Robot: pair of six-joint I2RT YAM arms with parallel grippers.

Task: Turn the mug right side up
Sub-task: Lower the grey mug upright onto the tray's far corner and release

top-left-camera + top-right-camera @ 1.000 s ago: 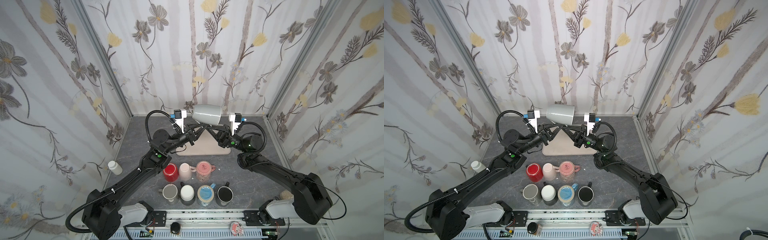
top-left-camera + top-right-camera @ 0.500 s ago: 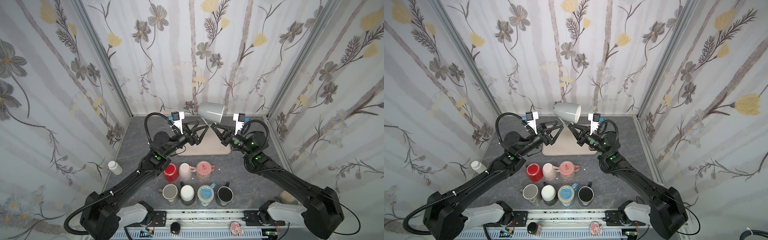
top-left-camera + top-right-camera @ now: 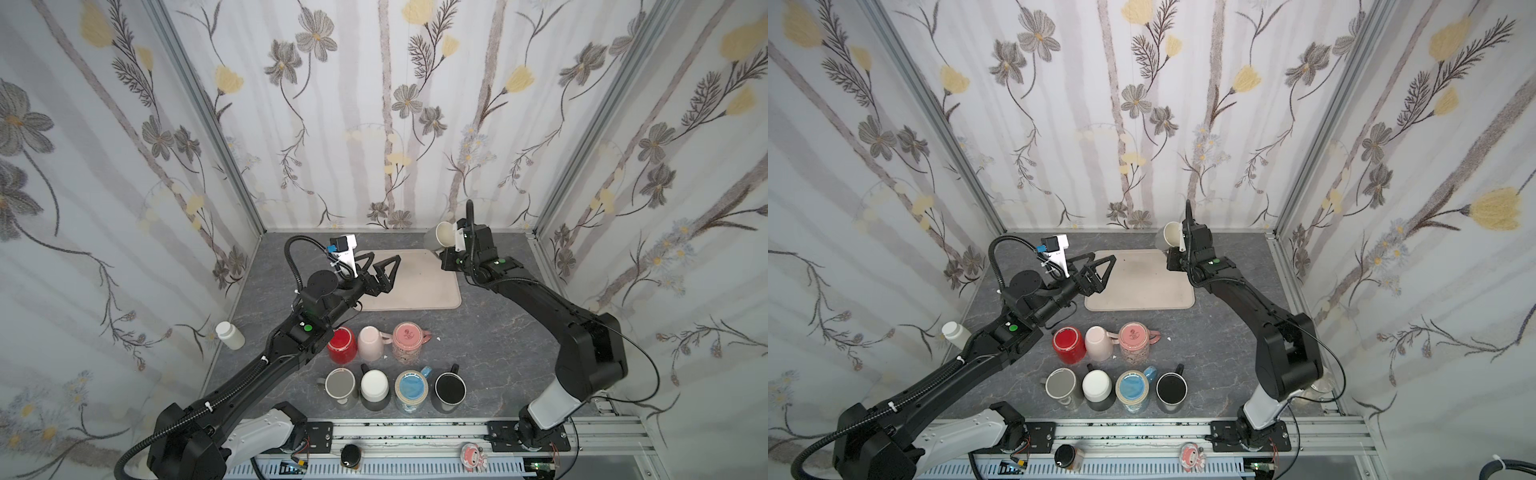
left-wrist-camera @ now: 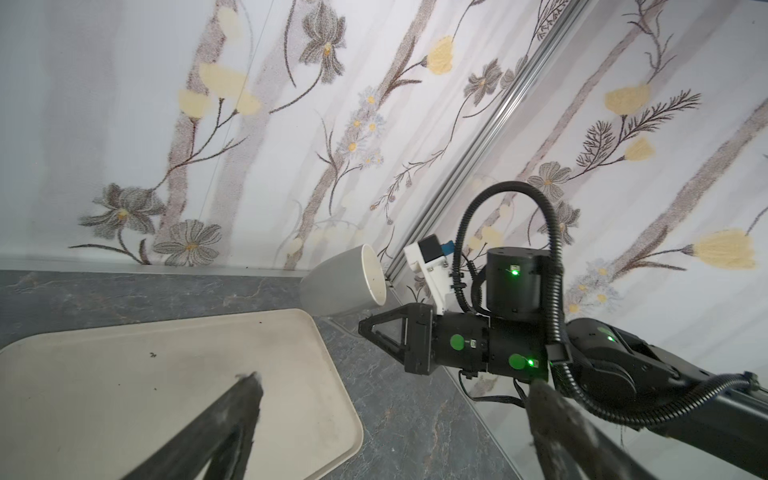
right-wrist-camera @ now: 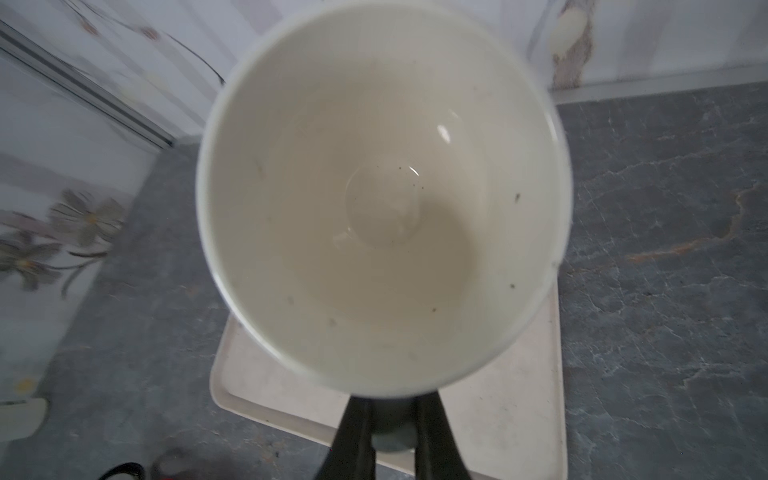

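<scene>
The mug hangs tilted, so the robot's right gripper will next tip downward, move down to the tray's back corner below it and release the mug's handle.
A mug (image 3: 442, 237) (image 3: 1169, 239), grey outside and cream inside, hangs in the air over the back right corner of the beige tray (image 3: 415, 286). It is tilted, and its open mouth (image 5: 382, 195) faces the right wrist camera. My right gripper (image 5: 392, 417) is shut on the mug's handle, just under the rim. The left wrist view shows the mug (image 4: 345, 282) beside the right arm. My left gripper (image 3: 383, 262) (image 4: 392, 390) stands open over the tray's left side, with nothing between its fingers and well apart from the mug.
Several mugs stand in two rows near the front edge, from a red one (image 3: 343, 345) to a black one (image 3: 450, 388). A white bottle (image 3: 230, 334) stands by the left wall. Floral walls close in the back and both sides.
My left gripper has opened, let go of the mug and drawn back to the left. My right gripper has carried the mug to the back right and turned its mouth upward.
</scene>
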